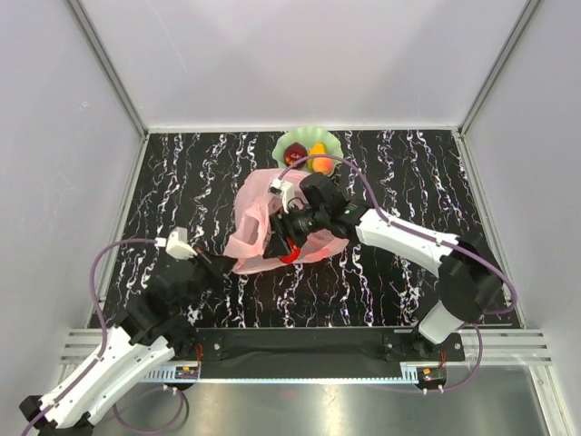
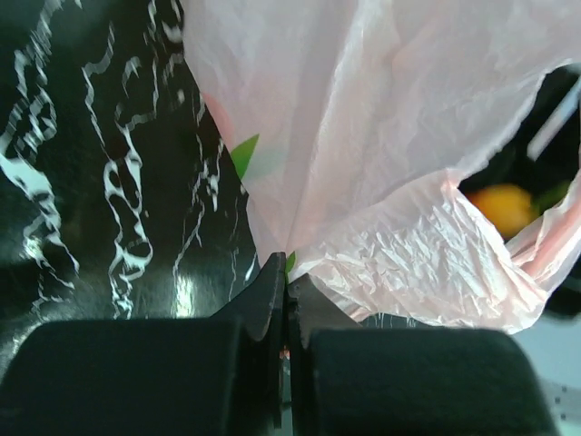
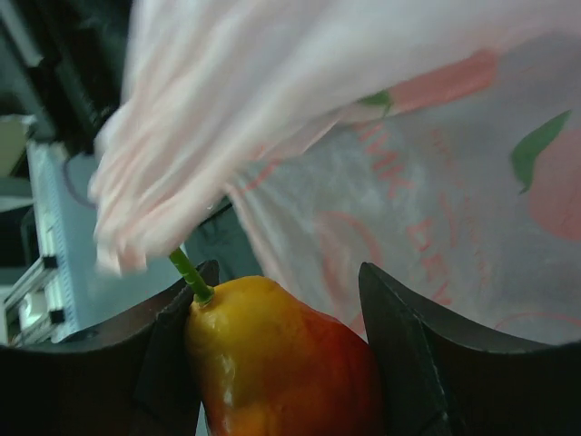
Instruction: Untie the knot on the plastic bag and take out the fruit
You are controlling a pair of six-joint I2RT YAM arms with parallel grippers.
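Observation:
The right gripper lifts out of the bag next, then moves outward and down over the green dish, where the fruits leave its far side free.
The pink plastic bag lies crumpled in the middle of the table, its mouth open. My left gripper is shut on the bag's near-left edge; in the left wrist view the jaws pinch the pink film. My right gripper reaches into the bag's mouth and is shut on a yellow-and-red mango-like fruit with a green stem, gripped between both fingers. The bag's printed film hangs just behind it. A red bit of that fruit shows at the fingertips in the top view.
A green scalloped dish stands behind the bag and holds a dark red fruit and an orange one. An orange fruit shows through the bag's opening in the left wrist view. White walls enclose the table on three sides.

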